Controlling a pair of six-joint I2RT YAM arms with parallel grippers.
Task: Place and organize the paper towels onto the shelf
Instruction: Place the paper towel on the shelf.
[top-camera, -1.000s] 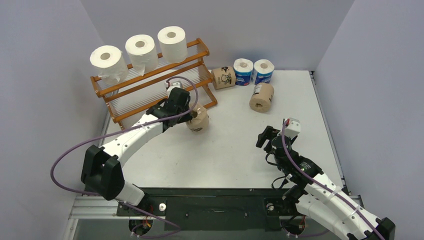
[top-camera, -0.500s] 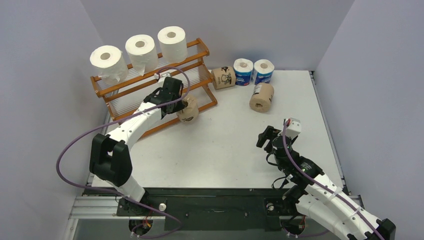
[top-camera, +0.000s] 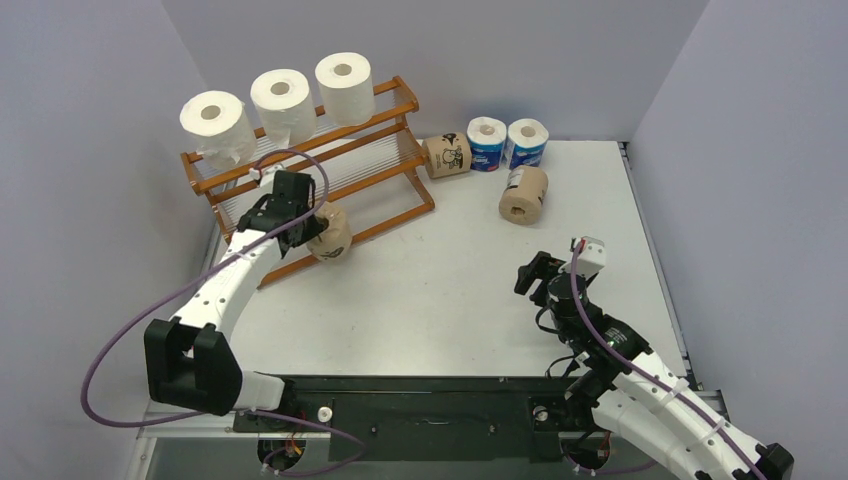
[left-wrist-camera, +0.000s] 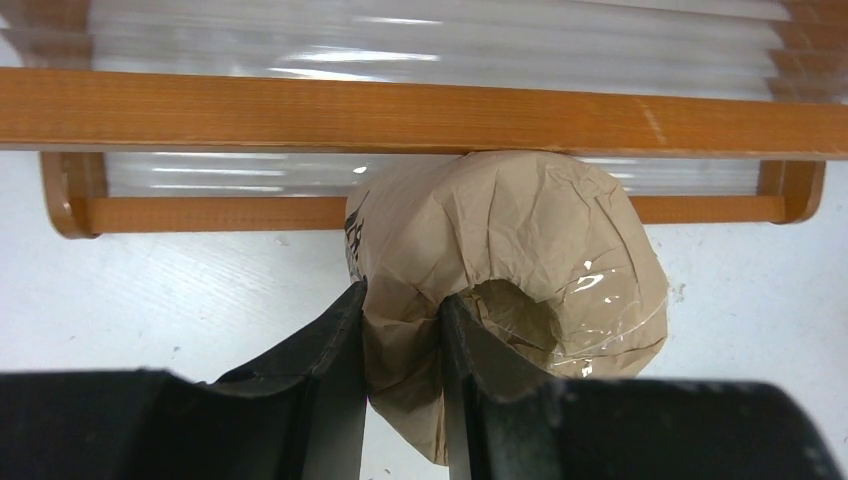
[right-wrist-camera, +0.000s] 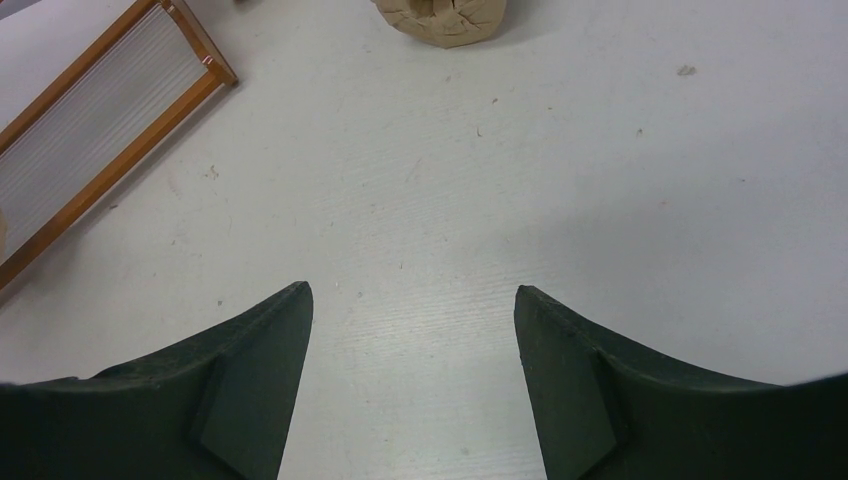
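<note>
The robot will next move its left gripper to the left in the top view, turn it to the bottom level's near end (top-camera: 277, 268) (left-wrist-camera: 150, 190) and release the roll there, because that end is empty.
My left gripper (top-camera: 312, 226) is shut on a brown-wrapped paper towel roll (top-camera: 333, 233), one finger inside its hollow core and one outside. It holds the roll off the table against the front of the shelf (top-camera: 407, 103), near the middle of the lower tiers. The left wrist view shows the left gripper (left-wrist-camera: 400, 300) pinching the roll (left-wrist-camera: 540, 230) just below a wooden rail (left-wrist-camera: 400, 110). Three white rolls (top-camera: 281, 97) stand on the top tier. My right gripper (top-camera: 532, 273) hovers open over the right side of the table with nothing between its fingers.
Two brown rolls (top-camera: 446, 156) (top-camera: 524, 194) and two blue-and-white rolls (top-camera: 487, 143) (top-camera: 528, 141) sit on the table right of the shelf. The right wrist view shows a brown roll (right-wrist-camera: 445, 20) at its top edge and a shelf corner (right-wrist-camera: 218, 72). Walls enclose three sides.
My left arm has carried the brown roll leftward along the shelf front, from its right end toward its middle. The right arm has barely shifted.
</note>
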